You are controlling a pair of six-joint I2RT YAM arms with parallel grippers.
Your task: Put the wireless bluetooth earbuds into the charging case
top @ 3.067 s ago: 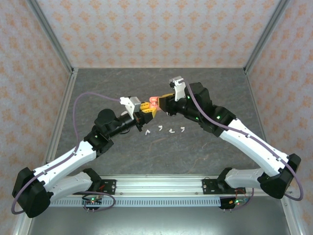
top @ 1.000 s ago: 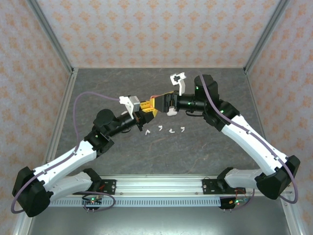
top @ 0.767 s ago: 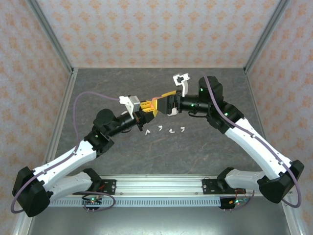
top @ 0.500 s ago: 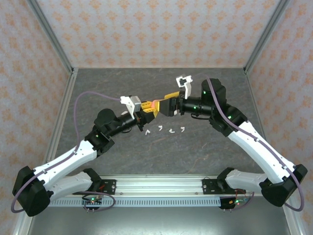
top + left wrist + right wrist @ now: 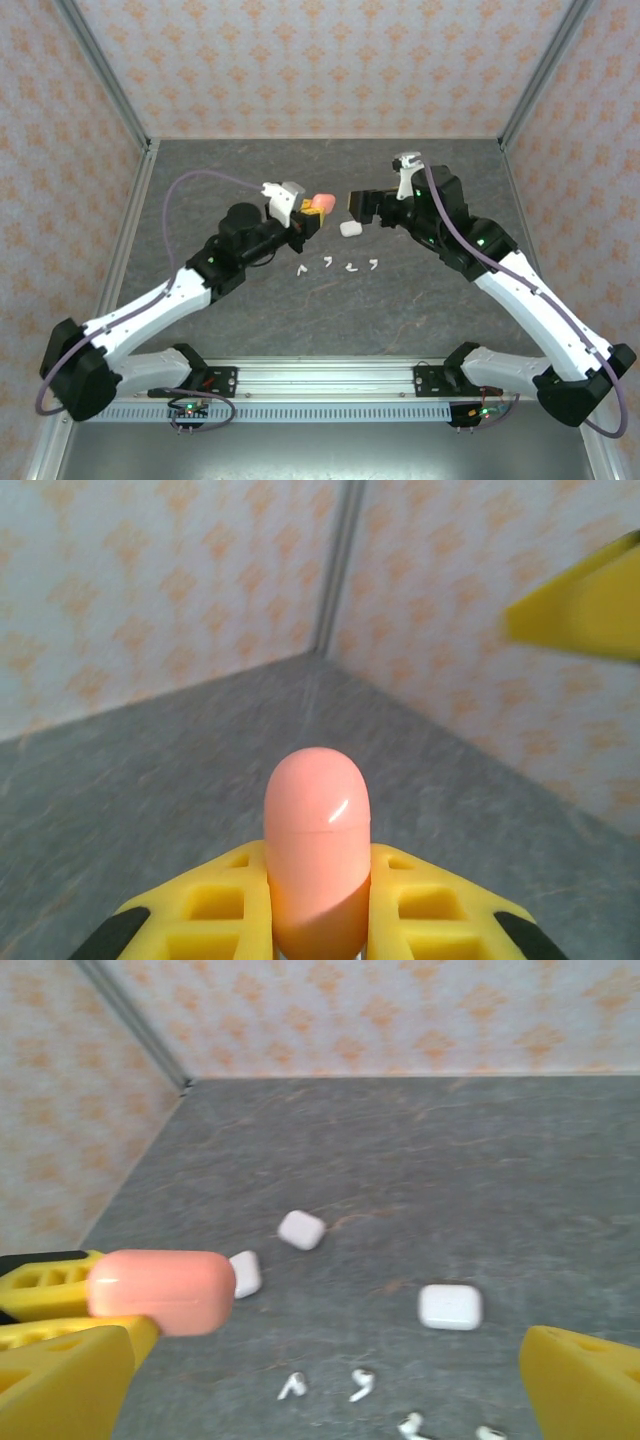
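Observation:
My left gripper should tip its fingers downward, lower the pink case onto the bare tabletop beside the white case (image 5: pixel 331 231) and release it, as that clear spot lies below.
My left gripper (image 5: pixel 309 218) is shut on a closed salmon-pink charging case (image 5: pixel 320 204), held above the table's middle. In the left wrist view the pink case (image 5: pixel 317 845) stands up between my yellow fingers (image 5: pixel 215 900). My right gripper (image 5: pixel 357 205) hangs open just right of it, apart from the case. In the right wrist view the pink case (image 5: pixel 160 1291) shows at the left, ahead of the open right gripper (image 5: pixel 330 1360). Several white earbuds (image 5: pixel 328 262) lie in a row on the table below, seen again as earbuds (image 5: pixel 361 1383) near the frame's bottom.
A white case (image 5: pixel 349 228) lies on the grey table (image 5: pixel 420 300) under the right gripper. The right wrist view shows three white cases (image 5: pixel 450 1306), (image 5: pixel 301 1229), (image 5: pixel 244 1273). Patterned walls and metal posts (image 5: pixel 110 90) enclose the table.
My right gripper has opened off the pink case and drawn back to the right. The left gripper has kept the case, shifting slightly down and back. A white case is now uncovered.

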